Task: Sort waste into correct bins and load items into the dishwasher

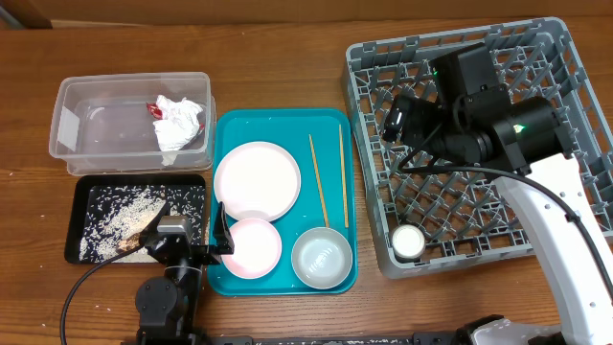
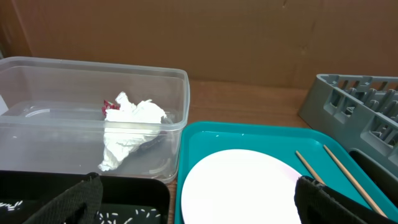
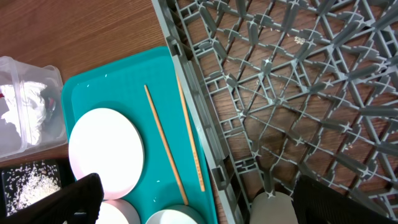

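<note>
My right gripper will next move back and down across the chopsticks, onto the pink bowl's rim (image 1: 278,249) (image 3: 135,215) beside the gray bowl.
The clear tub (image 1: 67,115) holds a crumpled white napkin (image 1: 179,125) and a red wrapper (image 1: 155,109). The black tray (image 1: 73,251) holds rice and brown scraps (image 1: 124,216). On the teal tray lie a large plate (image 1: 257,179), a small pink bowl (image 1: 254,246), a grey bowl (image 1: 322,259) and two chopsticks (image 1: 317,177). A small white cup (image 1: 409,240) stands in the grey rack (image 1: 575,115). My left gripper (image 2: 199,186) is open and empty, low over the gap between black tray and large plate (image 2: 242,186). My right gripper (image 3: 199,186) is open and empty above the rack's left edge, well behind the cup (image 3: 270,208).
The teal serving tray (image 1: 335,125) sits between the bins and the rack, close against the rack's left wall. Bare wooden table lies at the back and the front right. The right arm reaches across the rack from the right.
</note>
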